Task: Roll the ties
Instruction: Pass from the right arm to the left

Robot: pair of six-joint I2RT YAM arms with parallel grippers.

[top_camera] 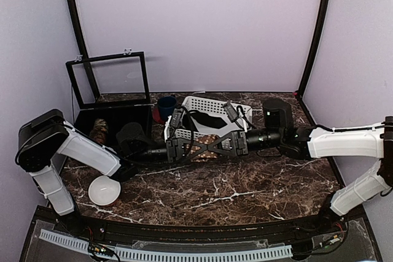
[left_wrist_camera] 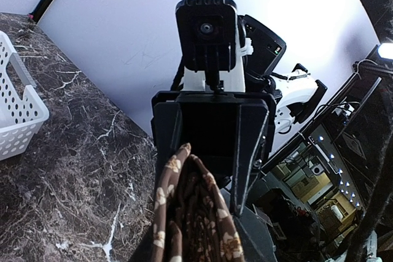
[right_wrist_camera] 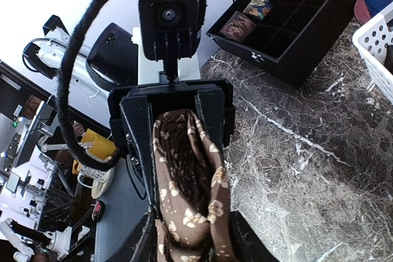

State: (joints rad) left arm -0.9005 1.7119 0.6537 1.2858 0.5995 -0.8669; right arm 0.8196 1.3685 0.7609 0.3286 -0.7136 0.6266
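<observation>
I need to swing my left gripper over the box's section by the rolled ties next, then lower it and let go of the dark brown tie [top_camera: 207, 142], because the box is below and to the left in the top view.
A dark brown tie [top_camera: 207, 142] with a tan flower pattern hangs folded in mid-air over the table's middle, between two grippers that face each other. My left gripper [top_camera: 198, 148] comes in from the left and is shut on it. In the left wrist view the tie [left_wrist_camera: 190, 213] rises between the jaws. My right gripper [top_camera: 216, 143] comes in from the right. Its jaws stand apart, open, on either side of the tie [right_wrist_camera: 187, 176]. Two rolled ties [right_wrist_camera: 239, 26] sit in a black box [right_wrist_camera: 288, 59].
The black compartment box [top_camera: 86, 118] stands at the back left with its lid up. A white slotted basket [top_camera: 212, 104] and a blue cup [top_camera: 166, 107] are behind the grippers. A white bowl [top_camera: 104, 189] lies near the left arm.
</observation>
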